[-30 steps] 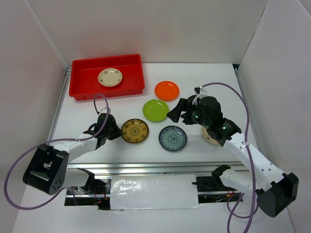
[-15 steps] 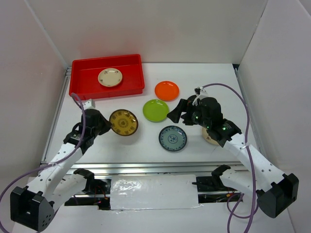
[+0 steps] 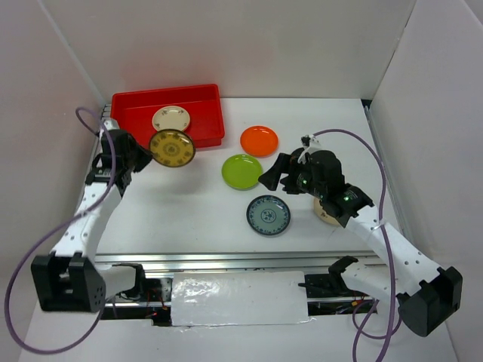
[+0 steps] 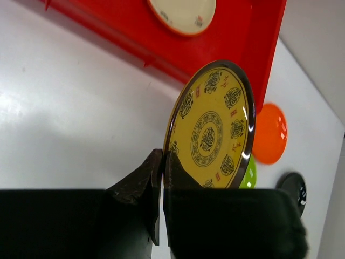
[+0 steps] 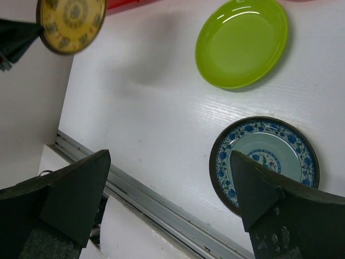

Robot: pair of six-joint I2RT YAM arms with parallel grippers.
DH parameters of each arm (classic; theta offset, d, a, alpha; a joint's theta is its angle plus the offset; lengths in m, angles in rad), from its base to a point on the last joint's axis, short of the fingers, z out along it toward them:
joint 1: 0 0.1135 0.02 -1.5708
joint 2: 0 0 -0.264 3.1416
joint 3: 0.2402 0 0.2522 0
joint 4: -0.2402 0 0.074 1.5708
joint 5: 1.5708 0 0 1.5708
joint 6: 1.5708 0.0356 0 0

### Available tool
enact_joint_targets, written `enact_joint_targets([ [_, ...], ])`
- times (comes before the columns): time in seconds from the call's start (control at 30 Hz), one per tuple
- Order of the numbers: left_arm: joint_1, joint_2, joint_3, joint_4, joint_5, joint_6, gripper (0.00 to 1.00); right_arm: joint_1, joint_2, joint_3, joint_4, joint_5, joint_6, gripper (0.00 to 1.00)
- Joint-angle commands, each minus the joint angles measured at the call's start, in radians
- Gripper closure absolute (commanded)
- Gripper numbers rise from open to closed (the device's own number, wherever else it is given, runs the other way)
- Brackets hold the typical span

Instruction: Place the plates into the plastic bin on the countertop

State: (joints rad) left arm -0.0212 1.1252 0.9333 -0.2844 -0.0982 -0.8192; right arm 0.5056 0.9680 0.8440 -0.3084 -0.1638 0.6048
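The gold-patterned plate point(image 3: 172, 148) hangs over the countertop, still short of the bin's front rim. It goes outward next with my left gripper, then down onto the cream plate in the bin for release.
My left gripper point(image 3: 147, 153) point(image 4: 163, 156) is shut on the rim of the dark gold-patterned plate point(image 3: 172, 148) point(image 4: 213, 127). It holds the plate tilted in the air over the countertop, short of the front rim of the red plastic bin point(image 3: 204, 113) point(image 4: 237, 38). One cream plate point(image 3: 171, 118) point(image 4: 183, 13) lies in the bin. On the countertop lie an orange plate point(image 3: 259, 140), a lime green plate point(image 3: 242, 171) point(image 5: 242, 40) and a blue-grey patterned plate point(image 3: 268, 215) point(image 5: 259, 141). My right gripper point(image 3: 275, 173) point(image 5: 170, 156) is open and empty above the countertop, beside the lime and blue-grey plates.
Another cream plate point(image 3: 326, 215) lies partly hidden under my right arm. A metal rail point(image 3: 226, 260) runs along the front edge of the countertop. White walls stand at the left, back and right. The bin sits in the back left corner.
My left gripper has lifted the gold-patterned plate off the countertop and carried it back and left toward the bin's front rim. The right arm has barely moved.
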Motion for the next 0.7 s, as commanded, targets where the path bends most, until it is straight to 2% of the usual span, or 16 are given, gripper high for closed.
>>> enact_joint_targets([
  [0.0, 0.087, 0.172, 0.111, 0.171, 0.091, -0.055, 1.0, -0.009, 0.024, 0.035, 0.052, -0.005, -0.008, 0.0],
  [0.07, 0.119, 0.267, 0.206, 0.247, 0.15, -0.078, 1.0, -0.016, 0.037, 0.043, 0.063, -0.017, -0.008, 0.0],
  [0.13, 0.148, 0.427, 0.289, 0.275, 0.166, -0.095, 1.0, -0.019, 0.063, 0.053, 0.072, -0.032, -0.008, 0.0],
  [0.17, 0.155, 0.534, 0.382, 0.313, 0.176, -0.104, 1.0, -0.027, 0.084, 0.058, 0.077, -0.045, -0.011, 0.0],
  [0.23, 0.153, 0.637, 0.526, 0.361, 0.178, -0.103, 1.0, -0.03, 0.101, 0.066, 0.077, -0.059, -0.014, 0.0],
  [0.27, 0.153, 0.742, 0.577, 0.367, 0.186, -0.109, 1.0, -0.035, 0.112, 0.067, 0.083, -0.074, -0.014, 0.0],
  [0.33, 0.167, 0.855, 0.694, 0.36, 0.244, -0.123, 1.0, -0.039, 0.118, 0.058, 0.1, -0.097, -0.005, 0.0],
  [0.37, 0.173, 0.958, 0.813, 0.317, 0.245, -0.124, 1.0, -0.039, 0.123, 0.055, 0.113, -0.114, -0.004, 0.0],
  [0.43, 0.176, 1.04, 0.953, 0.304, 0.253, -0.112, 1.0, -0.044, 0.132, 0.059, 0.117, -0.123, -0.003, 0.0],
  [0.53, 0.182, 1.162, 1.048, 0.287, 0.253, -0.106, 1.0, -0.044, 0.144, 0.076, 0.101, -0.131, -0.017, 0.0],
  [0.57, 0.182, 1.167, 1.052, 0.256, 0.243, -0.106, 1.0, -0.044, 0.144, 0.078, 0.095, -0.129, -0.023, 0.0],
  [0.67, 0.182, 1.142, 0.978, 0.313, 0.224, -0.106, 1.0, -0.05, 0.152, 0.086, 0.092, -0.123, -0.033, 0.0],
])
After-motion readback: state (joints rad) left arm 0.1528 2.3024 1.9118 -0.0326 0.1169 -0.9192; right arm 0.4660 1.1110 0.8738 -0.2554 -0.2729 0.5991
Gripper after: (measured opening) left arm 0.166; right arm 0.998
